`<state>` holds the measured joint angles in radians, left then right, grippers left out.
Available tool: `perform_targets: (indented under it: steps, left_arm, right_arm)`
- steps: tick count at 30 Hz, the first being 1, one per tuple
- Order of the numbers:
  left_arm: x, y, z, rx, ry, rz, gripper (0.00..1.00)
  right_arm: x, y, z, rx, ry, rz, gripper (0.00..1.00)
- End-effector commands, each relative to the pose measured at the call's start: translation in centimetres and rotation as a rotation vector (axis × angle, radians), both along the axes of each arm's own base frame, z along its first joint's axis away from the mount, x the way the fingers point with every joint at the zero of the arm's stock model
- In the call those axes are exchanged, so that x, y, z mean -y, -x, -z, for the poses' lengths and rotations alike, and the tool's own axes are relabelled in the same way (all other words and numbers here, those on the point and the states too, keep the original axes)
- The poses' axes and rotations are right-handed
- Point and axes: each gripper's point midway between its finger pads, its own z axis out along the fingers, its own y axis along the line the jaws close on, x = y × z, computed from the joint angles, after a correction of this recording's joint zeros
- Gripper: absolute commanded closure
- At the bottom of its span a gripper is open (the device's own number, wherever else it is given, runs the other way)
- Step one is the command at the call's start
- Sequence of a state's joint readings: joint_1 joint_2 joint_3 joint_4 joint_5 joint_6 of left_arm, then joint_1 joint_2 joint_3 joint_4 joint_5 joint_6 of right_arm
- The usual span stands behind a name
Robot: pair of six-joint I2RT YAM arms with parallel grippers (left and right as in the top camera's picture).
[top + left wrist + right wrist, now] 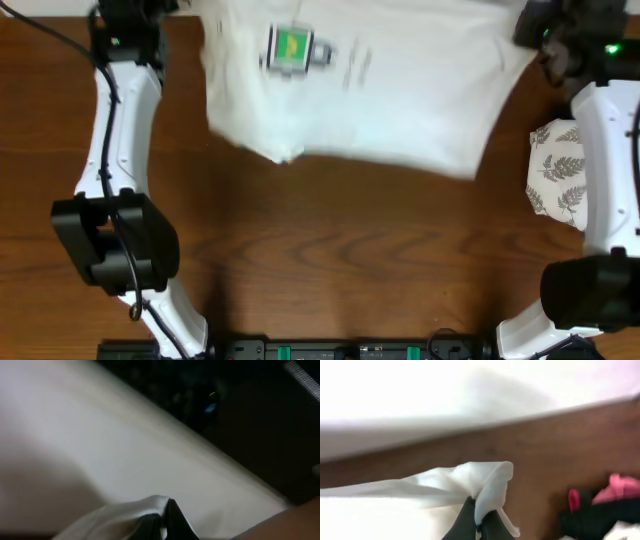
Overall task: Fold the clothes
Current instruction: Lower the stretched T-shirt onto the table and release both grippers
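The shirt still hangs stretched between both grippers, so the right gripper will next pull back and down toward the bare tabletop (509, 201) beside the leaf-print cloth, then release.
The white T-shirt (400, 90) with a green-and-black square graphic (291, 47) is stretched across the far part of the brown table (330, 250), blurred by motion. My left gripper (167, 522) is shut on a fold of the shirt's cloth (130, 510) at the far left; in the overhead view it is hidden at the top edge. My right gripper (479, 522) is shut on a bunch of the shirt's white cloth (485, 480) at the far right. The shirt hangs between the two grippers.
A white cloth with a grey leaf print (555, 175) lies at the table's right edge under the right arm. Pink and black items (605, 505) lie on the table near the right gripper. A black rail (330, 350) runs along the front edge.
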<state>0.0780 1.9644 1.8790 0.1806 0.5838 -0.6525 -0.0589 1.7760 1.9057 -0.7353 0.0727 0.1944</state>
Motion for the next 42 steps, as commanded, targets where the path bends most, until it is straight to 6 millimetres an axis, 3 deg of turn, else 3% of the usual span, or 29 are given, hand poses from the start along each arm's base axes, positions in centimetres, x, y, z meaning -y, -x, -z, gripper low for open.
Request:
perform_targets:
  steps: [1,4,7,11,13,18,22,26,36,42]
  left_arm:
    - [-0.1,3.1,-8.9,0.161,0.005,0.043,0.94]
    - [0.2,3.7,-7.2,0.058,0.011,0.074,0.94]
    - [0.9,4.3,-2.3,-0.128,-0.037,0.120,0.94]
    - [1.1,6.7,5.3,-0.406,-0.132,0.162,0.94]
    - [1.4,9.0,8.7,-0.554,-0.167,0.203,0.94]
    - [0.1,14.4,15.0,-0.884,-0.258,0.192,0.94]
    - [-1.5,17.4,17.9,-1.060,-0.334,0.141,0.94]
    - [-1.9,19.3,19.6,-1.162,-0.351,0.138,0.94]
    - [-1.7,25.2,23.6,-1.432,-0.349,0.209,0.94]
    - [-1.4,27.5,25.8,-1.531,-0.341,0.248,0.94]
  right_arm:
    - [2.1,1.1,-6.8,0.152,0.012,0.079,0.99]
    - [2.4,1.6,-6.5,0.123,0.014,0.090,0.99]
    - [2.4,2.2,-4.3,0.036,0.023,0.085,0.99]
    - [2.3,4.0,1.0,-0.177,0.041,0.067,0.99]
    - [2.5,5.9,4.8,-0.351,0.046,0.078,0.99]
    - [2.8,10.1,12.3,-0.728,0.056,0.085,0.99]
    - [2.6,12.1,16.0,-0.923,0.051,0.074,0.99]
    - [2.5,13.5,17.6,-1.029,0.046,0.067,0.99]
    - [2.2,16.8,17.2,-1.170,0.046,0.043,0.99]
    - [0.9,16.8,17.5,-1.173,-0.016,-0.013,0.99]
